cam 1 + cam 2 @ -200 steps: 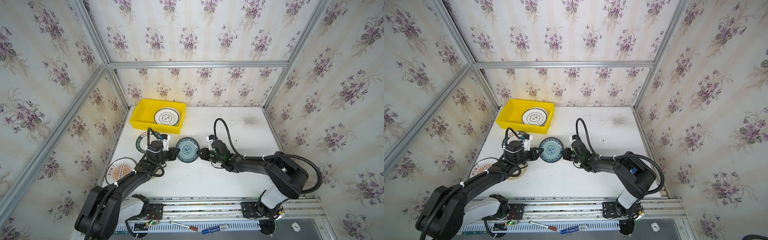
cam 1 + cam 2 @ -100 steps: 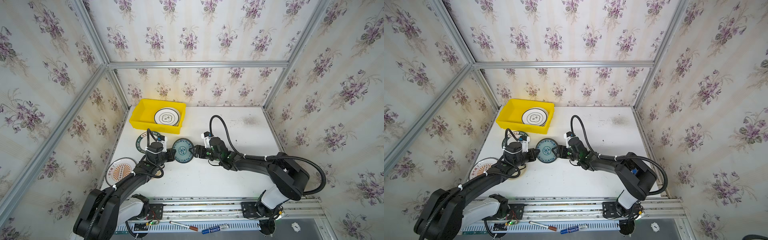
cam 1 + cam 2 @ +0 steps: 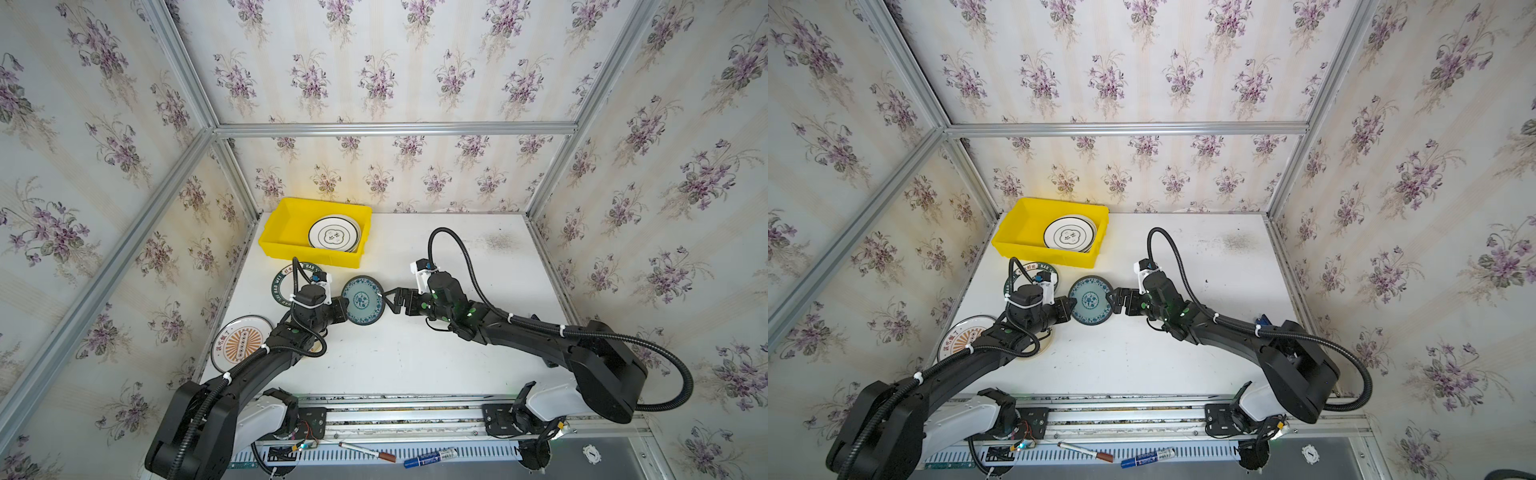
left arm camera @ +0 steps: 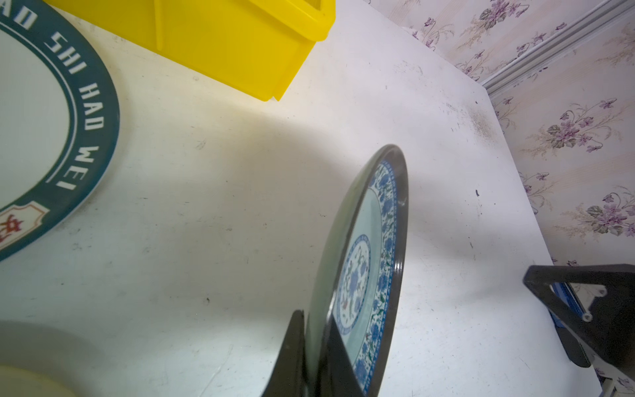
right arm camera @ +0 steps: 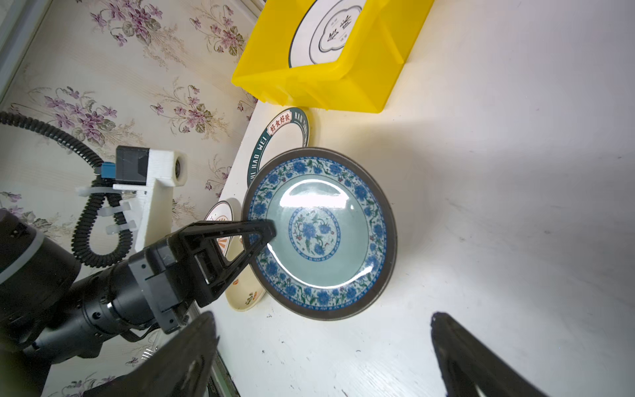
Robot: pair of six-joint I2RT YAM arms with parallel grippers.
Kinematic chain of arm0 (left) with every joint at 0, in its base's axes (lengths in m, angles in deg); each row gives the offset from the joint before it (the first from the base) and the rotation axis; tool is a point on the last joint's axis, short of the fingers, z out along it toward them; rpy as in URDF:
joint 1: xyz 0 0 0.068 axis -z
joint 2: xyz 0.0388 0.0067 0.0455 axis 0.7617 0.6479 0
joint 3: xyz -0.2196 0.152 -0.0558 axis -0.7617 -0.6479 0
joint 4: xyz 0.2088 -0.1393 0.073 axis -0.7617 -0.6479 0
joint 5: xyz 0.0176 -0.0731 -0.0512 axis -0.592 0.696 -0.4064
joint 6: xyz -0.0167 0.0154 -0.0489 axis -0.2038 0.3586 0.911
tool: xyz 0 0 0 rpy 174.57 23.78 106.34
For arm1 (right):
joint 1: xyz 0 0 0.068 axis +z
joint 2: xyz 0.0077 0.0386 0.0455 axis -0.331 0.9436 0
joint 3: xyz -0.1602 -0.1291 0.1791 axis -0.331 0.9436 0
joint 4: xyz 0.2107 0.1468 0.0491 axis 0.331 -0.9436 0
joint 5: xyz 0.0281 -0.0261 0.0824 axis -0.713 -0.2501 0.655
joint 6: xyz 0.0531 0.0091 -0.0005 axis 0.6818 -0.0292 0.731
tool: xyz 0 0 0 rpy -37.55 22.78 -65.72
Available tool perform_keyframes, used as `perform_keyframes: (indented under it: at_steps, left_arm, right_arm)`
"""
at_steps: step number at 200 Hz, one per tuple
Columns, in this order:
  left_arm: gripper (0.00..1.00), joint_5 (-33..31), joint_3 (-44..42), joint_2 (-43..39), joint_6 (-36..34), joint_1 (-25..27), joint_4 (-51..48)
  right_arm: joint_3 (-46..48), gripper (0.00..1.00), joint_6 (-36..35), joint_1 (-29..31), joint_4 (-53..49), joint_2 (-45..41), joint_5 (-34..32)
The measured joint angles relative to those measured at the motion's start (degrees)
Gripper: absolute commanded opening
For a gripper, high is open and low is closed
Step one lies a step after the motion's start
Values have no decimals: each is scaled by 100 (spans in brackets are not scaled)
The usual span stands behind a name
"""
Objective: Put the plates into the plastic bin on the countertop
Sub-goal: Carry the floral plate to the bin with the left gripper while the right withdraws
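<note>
Next, the left gripper lifts the teal patterned plate [image 3: 363, 300] outward over the bin's near side, lowers it onto the white plate [image 3: 333, 233] and releases it, since plates already stack there.
The teal patterned plate [image 3: 363, 300] [image 3: 1091, 300] hangs tilted just above the countertop [image 3: 457, 257]. My left gripper [image 3: 341, 305] [image 4: 314, 319] is shut on its left rim. My right gripper [image 3: 388, 302] [image 5: 323, 319] stands open just right of the plate [image 5: 319, 233], apart from it. The yellow plastic bin [image 3: 291, 232] [image 5: 326, 86] at the back left holds a stack topped by a white plate with a dark rim [image 3: 333, 235]. A green-rimmed plate [image 3: 279, 286] [image 4: 99, 113], an orange sunburst plate [image 3: 239, 343] and a cream plate [image 5: 244, 295] lie on the left, partly under my left arm.
Floral walls with aluminium rails close in the left, back and right sides. A dark speckled patch [image 3: 498, 241] marks the back right of the countertop. Two markers [image 3: 430, 459] lie on the front rail below the table edge.
My right gripper has opened and let go of the teal plate's right rim. The left gripper, still shut on the plate, has carried it a little to the left.
</note>
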Motion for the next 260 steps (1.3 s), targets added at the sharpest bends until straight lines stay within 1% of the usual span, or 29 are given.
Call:
perform_keyframes:
  at_steps: [38,65,91,119,156,208,260]
  left_arm:
    - [0,-98,339,264,188,-181,-61]
    - [0,-197,745,498,304,-260,-105]
    - [0,-461,1316,743,367,-387,-96]
    - [0,-776,1987,1001,387,-688,-114]
    - [0,-1191,2739,1390,391,-992,-157]
    - [0,-1215,3626,2186,372,-1325,-407]
    - [0,-1165,4234,3056,330,-1521,-592]
  right_arm:
    - [284,99,-190,-2,-282,-654,-273]
    - [387,99,-267,-2,-667,-1084,-407]
    - [382,99,-446,-20,-1108,-1528,-439]
    - [389,99,-673,-50,-1589,-2035,-535]
    - [708,99,-828,-63,-1963,-2643,-704]
    - [1126,99,-859,-74,-2249,-3338,-997]
    - [1209,99,-881,-87,-2498,-3646,-1169]
